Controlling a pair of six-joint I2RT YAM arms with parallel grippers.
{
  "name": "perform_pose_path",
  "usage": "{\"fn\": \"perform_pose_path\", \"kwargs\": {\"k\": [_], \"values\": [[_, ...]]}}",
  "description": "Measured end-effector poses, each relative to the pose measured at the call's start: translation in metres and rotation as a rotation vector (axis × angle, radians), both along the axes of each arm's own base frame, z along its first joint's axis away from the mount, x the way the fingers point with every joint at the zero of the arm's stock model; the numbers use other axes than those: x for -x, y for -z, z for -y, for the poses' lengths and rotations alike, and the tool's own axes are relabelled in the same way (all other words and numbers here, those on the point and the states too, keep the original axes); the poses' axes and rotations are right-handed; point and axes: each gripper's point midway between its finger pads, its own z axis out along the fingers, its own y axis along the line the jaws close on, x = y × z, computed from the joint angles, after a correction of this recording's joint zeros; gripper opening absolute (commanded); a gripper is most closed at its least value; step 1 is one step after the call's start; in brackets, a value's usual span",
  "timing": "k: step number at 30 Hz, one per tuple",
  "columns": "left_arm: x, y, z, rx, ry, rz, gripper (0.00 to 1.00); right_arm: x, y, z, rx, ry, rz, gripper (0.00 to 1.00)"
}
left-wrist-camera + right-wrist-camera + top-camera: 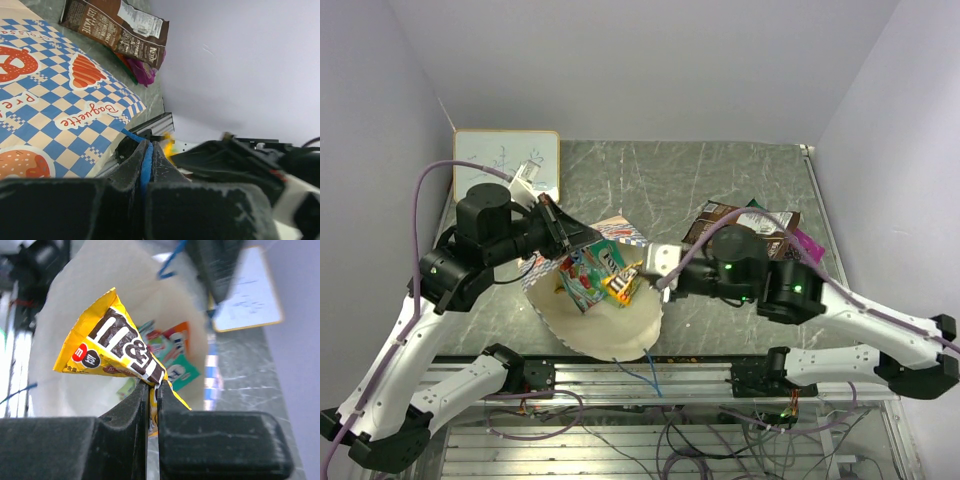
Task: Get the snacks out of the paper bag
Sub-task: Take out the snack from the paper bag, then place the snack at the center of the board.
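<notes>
The M&M's packet should go to the right in the top view with my right gripper, then down onto the brown bag, and then be released, since snacks already lie there.
The paper bag [610,330] stands upright between the arms, mouth held open, its blue-and-white checkered side [50,100] facing the back of the table. My left gripper [582,235] is shut on the bag's blue cord handle [146,165], which is pinched between the fingertips [148,147]. My right gripper [642,272] is at the bag's mouth, shut on a corner of a yellow M&M's packet [110,347]. More colourful packets [175,357] lie deeper inside the bag [100,280]. A brown bag with a white label [720,218] and a purple packet [808,243] lie on the table to the right.
A small whiteboard [495,160] lies at the table's back left corner. The table's metal front rail [650,375] runs just below the bag. Pale grey walls close in the left, back and right sides. The right arm partly covers the brown bag.
</notes>
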Motion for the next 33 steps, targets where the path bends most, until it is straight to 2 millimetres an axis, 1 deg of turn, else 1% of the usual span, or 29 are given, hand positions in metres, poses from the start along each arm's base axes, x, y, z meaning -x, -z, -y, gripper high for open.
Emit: {"fn": "perform_pose_path", "kwargs": {"k": [2, 4, 6, 8, 10, 13, 16, 18, 20, 22, 24, 27, 29, 30, 33], "values": [[-0.003, 0.002, -0.002, -0.008, -0.017, -0.001, 0.07, -0.008, -0.035, 0.010, -0.073, 0.069, 0.025, 0.00], [-0.006, 0.004, -0.003, -0.022, -0.031, 0.000, 0.07, -0.018, -0.060, 0.023, -0.136, 0.152, 0.054, 0.00], [-0.008, 0.007, -0.005, -0.035, -0.044, -0.005, 0.07, -0.029, -0.072, 0.037, -0.171, 0.241, 0.079, 0.00], [-0.009, 0.011, -0.006, -0.048, -0.053, -0.013, 0.07, -0.043, -0.076, 0.053, -0.191, 0.355, 0.103, 0.00], [-0.009, 0.013, -0.008, -0.055, -0.061, -0.017, 0.07, -0.057, -0.073, 0.065, -0.196, 0.465, 0.118, 0.00], [-0.010, 0.015, -0.009, -0.066, -0.070, -0.021, 0.07, -0.075, -0.058, 0.080, -0.173, 0.606, 0.140, 0.00], [-0.010, 0.017, -0.011, -0.076, -0.076, -0.020, 0.07, -0.085, -0.040, 0.088, -0.157, 0.683, 0.157, 0.00], [-0.011, 0.016, -0.011, -0.083, -0.076, -0.016, 0.07, -0.090, -0.034, 0.095, -0.161, 0.722, 0.163, 0.00], [-0.012, 0.015, -0.011, -0.089, -0.075, -0.012, 0.07, -0.096, -0.034, 0.104, -0.193, 0.770, 0.165, 0.00], [-0.014, 0.014, -0.010, -0.094, -0.070, -0.006, 0.07, -0.108, -0.040, 0.116, -0.238, 0.853, 0.164, 0.00], [-0.015, 0.012, -0.008, -0.099, -0.058, 0.004, 0.07, -0.125, -0.042, 0.130, -0.268, 0.955, 0.155, 0.00], [-0.017, 0.008, -0.005, -0.102, -0.037, 0.027, 0.07, -0.165, -0.035, 0.153, -0.281, 1.134, 0.108, 0.00], [-0.018, 0.005, -0.003, -0.101, -0.021, 0.047, 0.07, -0.191, -0.025, 0.164, -0.283, 1.239, 0.066, 0.00], [-0.018, 0.003, -0.002, -0.099, -0.014, 0.056, 0.07, -0.200, -0.018, 0.168, -0.282, 1.275, 0.048, 0.00], [-0.017, -0.001, 0.001, -0.091, 0.008, 0.082, 0.07, -0.228, 0.011, 0.187, -0.296, 1.433, -0.048, 0.00]]}}
